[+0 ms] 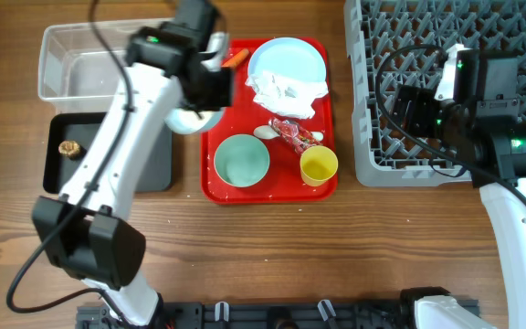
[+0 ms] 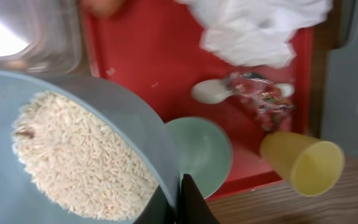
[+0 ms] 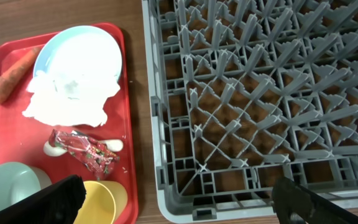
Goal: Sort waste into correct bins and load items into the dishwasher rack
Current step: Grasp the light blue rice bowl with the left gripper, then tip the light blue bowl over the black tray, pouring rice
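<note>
The rice tips from my left gripper's bowl over the black tray (image 1: 153, 164) next. The bowl then returns and is released down onto the bare red tray beside the mint-green bowl.
My left gripper (image 1: 204, 87) (image 2: 179, 199) is shut on the rim of the light blue bowl (image 1: 190, 120) (image 2: 5, 112), which holds white rice (image 2: 73, 155), beside the clear tub (image 1: 80, 59). On the red tray (image 1: 327, 55) lie a carrot (image 1: 236, 58), a pale blue plate (image 1: 286, 57) under crumpled tissue (image 1: 289, 91), a wrapper (image 1: 290, 132) over the white spoon (image 2: 207, 90), a mint-green bowl (image 1: 241, 160) and a yellow cup (image 1: 319, 164). The black tray (image 1: 153, 164) holds a brown lump (image 1: 68, 147). My right gripper (image 1: 409, 110) (image 3: 179, 205) is open and empty above the grey rack (image 1: 446, 37).
The red tray sits between the bins on the left and the rack on the right. A few rice grains lie on the red tray. Bare wooden table runs along the front.
</note>
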Available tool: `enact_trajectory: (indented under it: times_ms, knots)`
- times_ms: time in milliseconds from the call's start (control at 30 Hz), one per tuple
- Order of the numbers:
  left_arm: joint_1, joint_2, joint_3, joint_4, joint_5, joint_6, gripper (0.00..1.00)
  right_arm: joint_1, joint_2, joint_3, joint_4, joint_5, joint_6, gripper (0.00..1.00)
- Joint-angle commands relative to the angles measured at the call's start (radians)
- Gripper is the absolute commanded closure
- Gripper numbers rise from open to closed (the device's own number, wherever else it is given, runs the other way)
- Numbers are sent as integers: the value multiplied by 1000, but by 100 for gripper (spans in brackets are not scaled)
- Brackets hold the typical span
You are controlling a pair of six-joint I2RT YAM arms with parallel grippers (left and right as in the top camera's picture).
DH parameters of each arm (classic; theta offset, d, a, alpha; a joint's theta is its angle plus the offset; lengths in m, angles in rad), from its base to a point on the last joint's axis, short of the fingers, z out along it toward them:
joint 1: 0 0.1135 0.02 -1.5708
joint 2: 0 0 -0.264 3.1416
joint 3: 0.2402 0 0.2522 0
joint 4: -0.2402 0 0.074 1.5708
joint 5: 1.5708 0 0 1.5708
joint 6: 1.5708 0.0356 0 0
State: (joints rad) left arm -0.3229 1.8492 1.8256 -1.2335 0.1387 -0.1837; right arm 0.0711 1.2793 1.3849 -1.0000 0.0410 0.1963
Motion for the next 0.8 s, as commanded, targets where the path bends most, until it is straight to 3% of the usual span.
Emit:
enact_trajectory:
  times_ms: [0, 67, 267, 367, 433, 533, 633, 767]
  knots:
    - [175, -9, -33, -90, 76, -54, 96, -3, 8, 20, 5, -12, -13, 0]
    - [263, -9, -76, -95, 153, 5, 96, -3, 8, 20, 5, -12, -13, 0]
    - [568, -9, -303, -7, 602, 340, 96, -3, 8, 20, 3, -13, -13, 1]
    - [700, -9, -356, -8, 693, 450, 96, -3, 8, 20, -10, -12, -13, 0]
    - [838, -9, -400, -8, 837, 548, 96, -3, 8, 20, -13, -13, -13, 0]
    - [951, 6, -424, -4, 892, 548, 96, -3, 8, 20, -30, -12, -14, 0]
    - [1046, 33, -463, 6, 1078, 604, 96, -3, 8, 20, -42, -13, -13, 0]
    - [1060, 108, -502, 61, 1171, 604, 96, -3, 8, 20, -43, -13, -13, 1]
